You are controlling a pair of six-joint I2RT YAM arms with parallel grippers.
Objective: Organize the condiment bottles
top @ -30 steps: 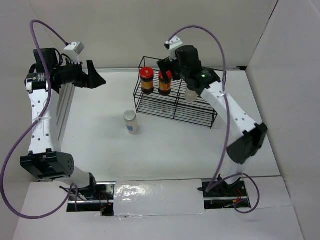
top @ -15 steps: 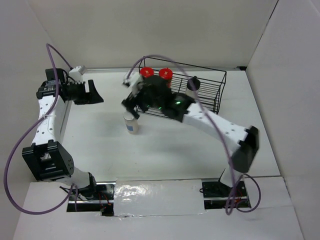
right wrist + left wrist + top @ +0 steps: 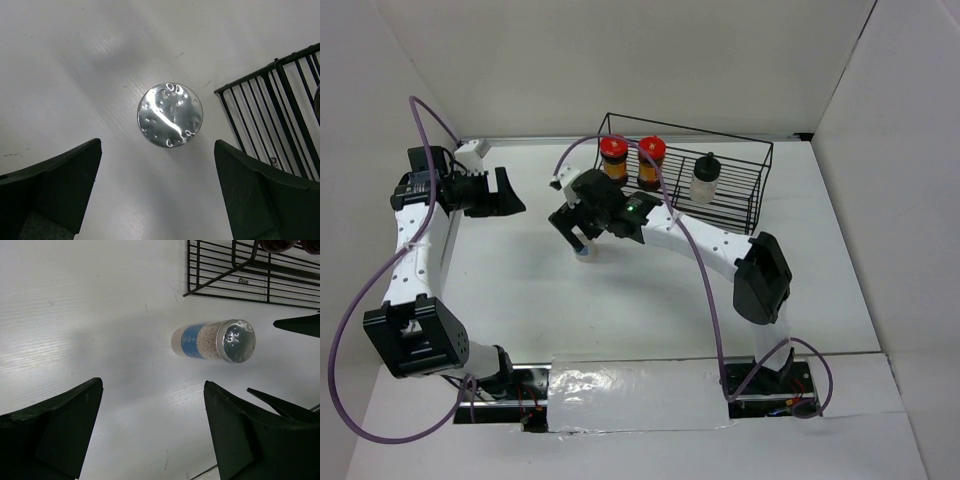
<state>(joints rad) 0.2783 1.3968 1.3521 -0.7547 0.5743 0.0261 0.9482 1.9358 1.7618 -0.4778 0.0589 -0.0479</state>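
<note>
The jar's silver cap (image 3: 170, 115) is below my right gripper, between its open fingers in the wrist view, so I should lower it around the cap and close.
Two red-capped jars (image 3: 612, 158) (image 3: 651, 160) and a whitish bottle with a black cap (image 3: 704, 178) stand in the black wire rack (image 3: 740, 195). The pale-capped jar with a blue label (image 3: 200, 341) stands upright on the table in front of the rack's left end. In the top view it (image 3: 583, 252) is mostly hidden under my right gripper (image 3: 574, 228). The right gripper (image 3: 157, 150) is open and hovers above the jar's silver cap (image 3: 170, 115). My left gripper (image 3: 505, 190) is open and empty, well left of the jar, and shows in its wrist view (image 3: 152, 390).
The rack's base wires show at the right of the right wrist view (image 3: 280, 115) and at the top of the left wrist view (image 3: 250, 275). White walls close in the table at the left, back and right.
My right gripper moved away from above the rack, swung left and came down over the pale-capped jar. The rack stands where it stood before. My left arm shifted slightly.
</note>
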